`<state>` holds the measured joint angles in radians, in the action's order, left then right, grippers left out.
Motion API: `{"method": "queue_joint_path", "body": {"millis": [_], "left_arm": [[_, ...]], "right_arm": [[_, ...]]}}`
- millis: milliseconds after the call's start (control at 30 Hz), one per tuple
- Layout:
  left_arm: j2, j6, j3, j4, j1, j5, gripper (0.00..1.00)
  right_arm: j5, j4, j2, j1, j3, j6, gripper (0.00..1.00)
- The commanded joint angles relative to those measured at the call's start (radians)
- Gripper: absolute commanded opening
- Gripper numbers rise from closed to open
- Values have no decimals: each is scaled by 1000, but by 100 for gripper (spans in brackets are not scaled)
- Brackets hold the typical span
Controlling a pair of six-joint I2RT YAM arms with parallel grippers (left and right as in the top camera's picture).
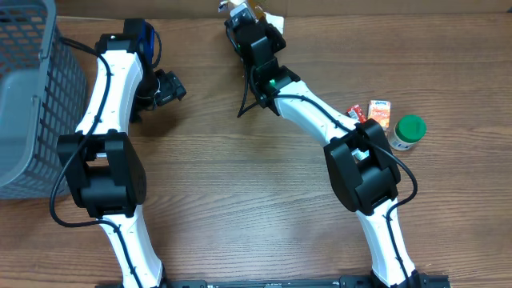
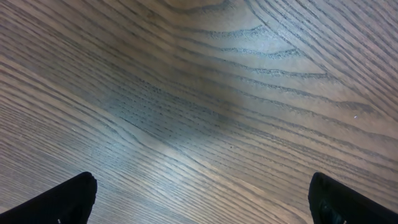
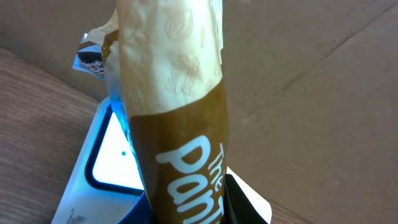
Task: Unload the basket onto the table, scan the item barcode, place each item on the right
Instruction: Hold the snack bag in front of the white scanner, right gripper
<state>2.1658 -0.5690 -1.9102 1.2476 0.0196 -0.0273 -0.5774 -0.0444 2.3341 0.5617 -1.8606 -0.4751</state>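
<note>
My right gripper is to draw back from the scanner and down over the bare wood by the red packet to release the item, since that spot is free.
The item is a brown packet (image 3: 180, 124) with a cream top and white lettering. My right gripper (image 3: 186, 208) is shut on its lower part and holds it upright. Right behind it is the scanner (image 3: 109, 158), a white-and-blue unit with a lit window, and the packet covers part of that window. No barcode shows on the side facing the camera. From above, the right gripper (image 1: 240, 24) and the packet (image 1: 252, 11) are at the table's far edge. My left gripper (image 1: 168, 86) hangs open over bare wood, with only its two dark fingertips (image 2: 68, 199) showing in the left wrist view.
A grey mesh basket (image 1: 32, 96) stands at the left edge. On the right lie a green-lidded jar (image 1: 408, 132), a small orange carton (image 1: 379, 114) and a red packet (image 1: 356, 114). A brown cardboard wall (image 3: 311, 81) rises behind the scanner.
</note>
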Motion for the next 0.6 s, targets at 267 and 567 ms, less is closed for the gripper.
{"method": "queue_joint_path", "body": {"millis": [267,567], "left_arm": [[-15,12,-16,0,-7,-6,100],[-15,12,-16,0,-7,-6,100]], "right_arm": [[-5,-32,2,46,-13,8,4],[-6,-11,2,46,-13,124,4]]}}
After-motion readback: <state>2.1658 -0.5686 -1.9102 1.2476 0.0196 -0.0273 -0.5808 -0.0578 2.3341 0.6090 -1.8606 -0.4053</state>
